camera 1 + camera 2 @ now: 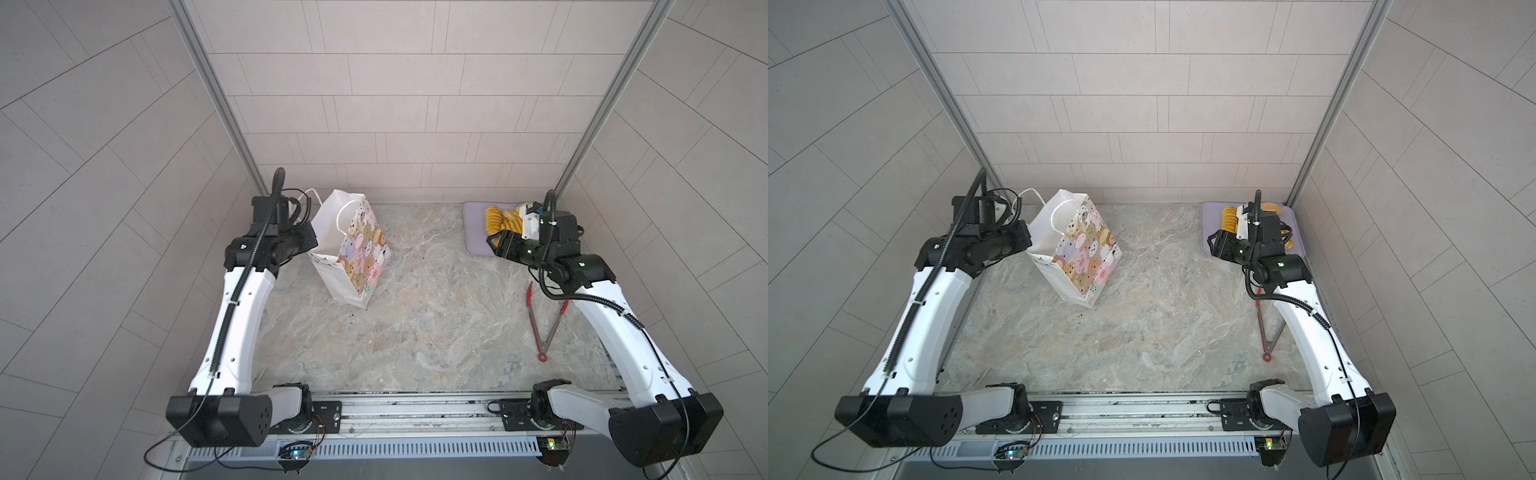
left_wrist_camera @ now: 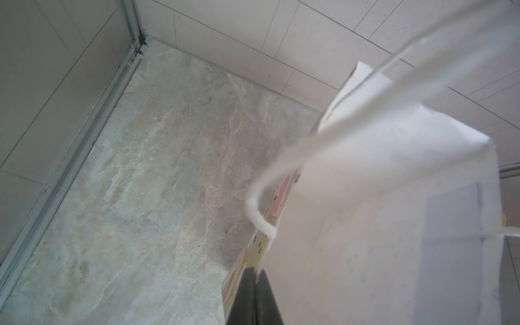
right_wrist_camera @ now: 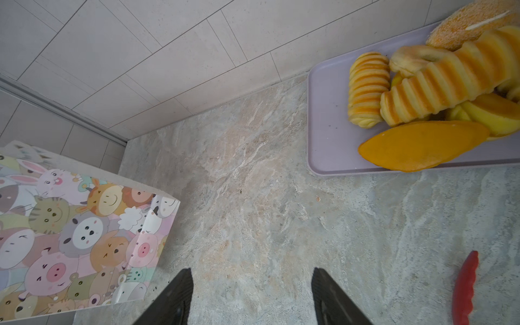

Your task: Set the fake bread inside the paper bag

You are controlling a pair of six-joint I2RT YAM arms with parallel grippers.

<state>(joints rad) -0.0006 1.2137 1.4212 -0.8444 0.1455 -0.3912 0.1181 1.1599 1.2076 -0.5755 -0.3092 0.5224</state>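
Observation:
Clear marble table, free of tongs and tray, lies back from the left gripper, so the left gripper should next pull the bag's top edge back over that table and let go.
The white paper bag with cartoon animal faces stands upright at the back left in both top views. My left gripper is shut on the bag's top edge, beside a white cord handle. The fake bread lies on the lilac tray: a ridged loaf, a long ridged loaf, a smooth orange oval and a seeded bun. My right gripper hangs open over bare table beside the tray, holding nothing.
Red-tipped tongs lie on the marble table under my right forearm. The lilac tray sits in the back right corner against the tiled walls. Bare marble table separates the bag from the tray.

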